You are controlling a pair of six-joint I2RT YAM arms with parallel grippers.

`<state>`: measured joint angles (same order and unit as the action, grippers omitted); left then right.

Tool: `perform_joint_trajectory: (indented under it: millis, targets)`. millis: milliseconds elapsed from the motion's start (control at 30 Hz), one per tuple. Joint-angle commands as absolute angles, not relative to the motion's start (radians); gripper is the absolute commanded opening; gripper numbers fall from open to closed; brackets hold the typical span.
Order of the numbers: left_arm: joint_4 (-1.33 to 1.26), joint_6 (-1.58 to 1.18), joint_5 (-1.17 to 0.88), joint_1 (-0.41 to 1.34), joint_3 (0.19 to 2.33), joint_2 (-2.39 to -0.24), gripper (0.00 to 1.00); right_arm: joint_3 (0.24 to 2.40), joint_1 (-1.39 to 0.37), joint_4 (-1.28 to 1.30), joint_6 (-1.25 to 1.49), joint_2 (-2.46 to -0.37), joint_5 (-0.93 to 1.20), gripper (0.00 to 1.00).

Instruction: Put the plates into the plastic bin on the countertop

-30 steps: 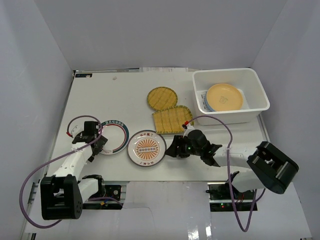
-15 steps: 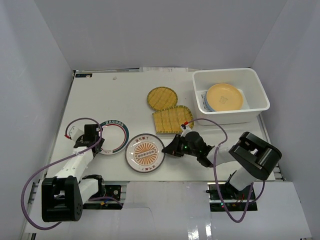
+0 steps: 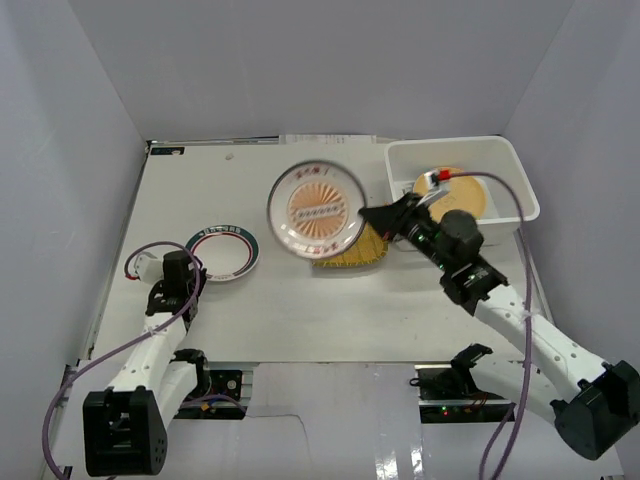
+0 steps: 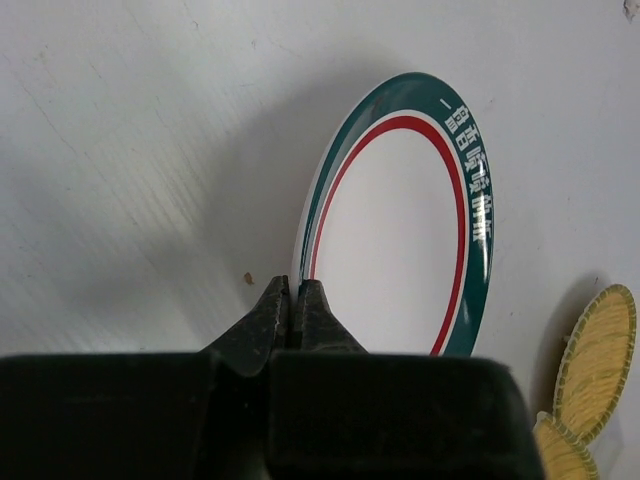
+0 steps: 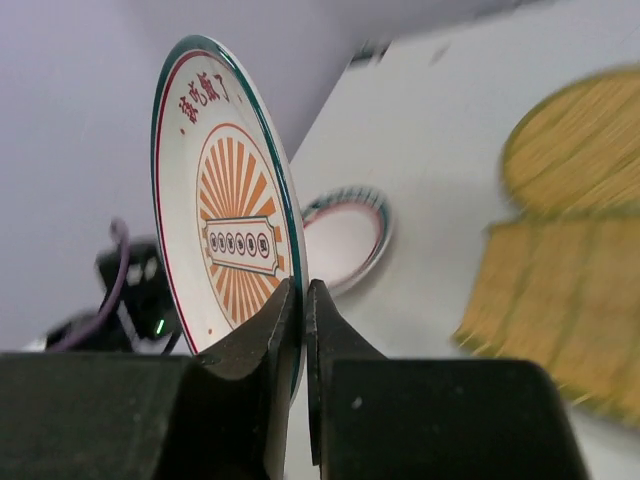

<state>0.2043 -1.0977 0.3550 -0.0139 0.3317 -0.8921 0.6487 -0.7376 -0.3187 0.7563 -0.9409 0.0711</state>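
Note:
My right gripper travels to the right in the top view next and lowers its white plate onto the yellow-orange plate (image 3: 466,196), then releases it, as it hangs outside the bin.
My right gripper (image 3: 372,215) is shut on the rim of a white plate with an orange sunburst (image 3: 317,212), held up on edge above the countertop (image 3: 220,185), left of the plastic bin (image 3: 520,190). In the right wrist view the jaws (image 5: 303,285) pinch that plate (image 5: 225,240). A yellow-orange plate (image 3: 472,197) lies in the bin. My left gripper (image 3: 193,270) is shut on the near rim of the green-and-red-rimmed white plate (image 3: 222,253), which is being lifted off the counter; the left wrist view shows this grip (image 4: 293,298) on its rim (image 4: 400,240).
A squarish woven yellow plate (image 3: 352,256) peeks out below the lifted plate; the round woven one (image 4: 597,362) shows at the left wrist view's right edge. White walls close in the counter on three sides. Purple cables loop beside both arms.
The right arm has lifted the sunburst plate off the front of the counter and carried it up toward the bin. The left gripper has closed on the green-rimmed plate's edge.

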Motion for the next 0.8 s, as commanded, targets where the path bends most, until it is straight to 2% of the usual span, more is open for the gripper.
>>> perform_joint_trajectory:
  millis: [0, 167, 267, 433, 533, 667, 700, 767]
  targets:
    - [0.38, -1.011, 0.35, -0.018, 0.314, -0.827, 0.0, 0.814, -0.456, -0.241, 0.657, -0.923, 0.092, 0.08]
    - [0.402, -0.904, 0.279, -0.018, 0.409, -0.568, 0.0, 0.917, 0.005, -0.203, 0.689, -1.037, 0.19, 0.08]
    - [0.397, -0.856, 0.229, -0.02, 0.507, -0.505, 0.0, 0.945, 0.151, -0.193, 0.715, -1.158, 0.224, 0.08]
    - [0.374, -0.815, 0.065, -0.018, 0.662, -0.543, 0.0, 1.005, 0.178, -0.128, 0.643, -1.339, 0.105, 0.08]
    - [0.284, -0.831, -0.134, -0.015, 0.675, -0.578, 0.0, 1.017, 0.183, -0.117, 0.621, -1.384, 0.052, 0.11]
    - [0.131, -0.9, -0.429, -0.015, 0.678, -0.69, 0.0, 1.028, 0.186, -0.106, 0.601, -1.404, 0.037, 0.43]
    - [0.1, -0.935, -0.46, 0.024, 0.678, -0.716, 0.0, 1.026, 0.184, -0.106, 0.601, -1.398, 0.057, 0.58]
    - [0.012, -0.948, -0.483, 0.066, 0.689, -0.784, 0.0, 1.019, 0.186, -0.11, 0.601, -1.382, 0.092, 0.66]
